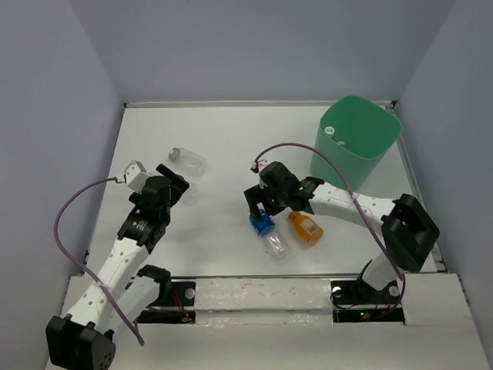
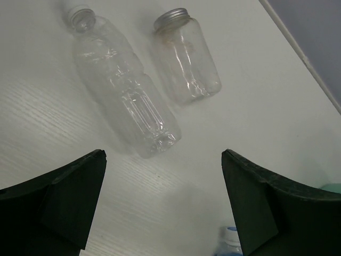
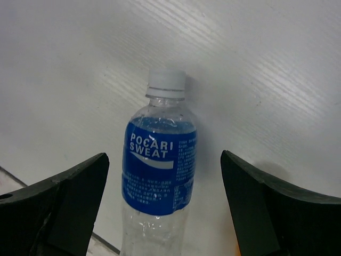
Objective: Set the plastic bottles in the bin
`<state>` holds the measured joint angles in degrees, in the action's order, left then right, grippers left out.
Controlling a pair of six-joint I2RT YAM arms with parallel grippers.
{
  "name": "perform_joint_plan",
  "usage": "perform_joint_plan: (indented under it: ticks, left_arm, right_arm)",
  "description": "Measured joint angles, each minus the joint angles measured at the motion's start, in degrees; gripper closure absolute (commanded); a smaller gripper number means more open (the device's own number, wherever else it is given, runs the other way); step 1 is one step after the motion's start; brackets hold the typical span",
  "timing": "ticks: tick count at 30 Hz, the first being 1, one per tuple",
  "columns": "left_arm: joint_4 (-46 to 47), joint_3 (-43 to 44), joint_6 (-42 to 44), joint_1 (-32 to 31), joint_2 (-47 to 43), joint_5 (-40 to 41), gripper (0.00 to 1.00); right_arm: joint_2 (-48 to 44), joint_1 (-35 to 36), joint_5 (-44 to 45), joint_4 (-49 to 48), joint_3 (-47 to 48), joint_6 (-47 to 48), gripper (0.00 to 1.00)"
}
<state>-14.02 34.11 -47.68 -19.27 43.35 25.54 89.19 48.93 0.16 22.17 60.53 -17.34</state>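
Note:
The robot's right gripper will go down toward the white cap and around the bottle's neck (image 3: pixel 165 102), because the blue-labelled bottle lies lengthwise between its open fingers.
A blue-labelled bottle (image 1: pixel 264 226) with a white cap lies on the table; in the right wrist view it (image 3: pixel 159 170) lies between my open right fingers. My right gripper (image 1: pixel 271 206) (image 3: pixel 163 157) hovers just above it, not touching. A stubby orange bottle (image 1: pixel 306 229) lies beside it. My left gripper (image 1: pixel 176 183) (image 2: pixel 163 157) is open and empty. Ahead of it lie a long clear bottle (image 2: pixel 123 90) and a short clear bottle with a silver cap (image 2: pixel 186 60), the short one also in the top view (image 1: pixel 187 160). The mint-green bin (image 1: pixel 368 158) stands at the far right.
Grey walls close the table on the left, back and right. The bin's rim (image 1: pixel 360 104) stands well above the table. A small pale item (image 1: pixel 333 132) shows inside the bin. The blue bottle's cap (image 2: pixel 230 234) peeks in at the bottom of the left wrist view.

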Motion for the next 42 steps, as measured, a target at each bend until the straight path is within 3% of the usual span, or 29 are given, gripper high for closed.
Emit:
perform_joint_plan:
  ticks: [7, 13, 15, 18, 20, 27, 32, 37, 42]
  left_arm:
    - [5.5, -6.3, -2.0, 9.3, -0.2, -2.8, 0.01]
    - [10.7, -8.6, -5.4, 16.2, 5.3, -5.6, 0.01]
    - [12.3, -8.6, -6.9, 17.3, 7.6, -5.9, 0.01]
    - [13.7, -8.5, -8.9, 18.3, 10.6, -5.9, 0.01]
    - [13.9, -7.6, -10.4, 19.2, 13.7, -6.0, 0.01]
    - [14.4, -1.7, -12.0, 22.9, 25.3, -6.8, 0.01]
    - [16.4, -0.9, -12.4, 23.5, 27.3, -8.5, 0.01]
    - [18.0, 0.2, -12.5, 24.0, 28.8, -9.7, 0.01]
    - [18.8, 0.9, -12.6, 24.6, 31.9, -11.0, 0.01]
  right_arm:
    - [9.9, 0.3, 2.0, 0.8, 6.0, 1.3, 0.20]
    - [14.9, 0.5, 1.7, 2.3, 8.8, 1.7, 0.23]
    - [16.0, 0.5, 1.5, 3.1, 10.1, 2.1, 0.44]
    - [16.6, 0.6, 1.1, 3.7, 11.6, 2.6, 0.61]
    - [16.4, 0.7, 1.0, 4.4, 12.7, 2.8, 0.64]
    - [7.3, 0.7, 1.2, 7.4, 15.1, 3.5, 0.74]
    - [-3.7, -0.6, 2.9, 8.5, 24.2, 4.6, 0.78]
    - [-11.6, -4.7, 4.9, 7.8, 30.9, 5.9, 0.80]
    - [-13.0, -12.8, 7.0, 9.2, 37.5, 7.7, 0.80]
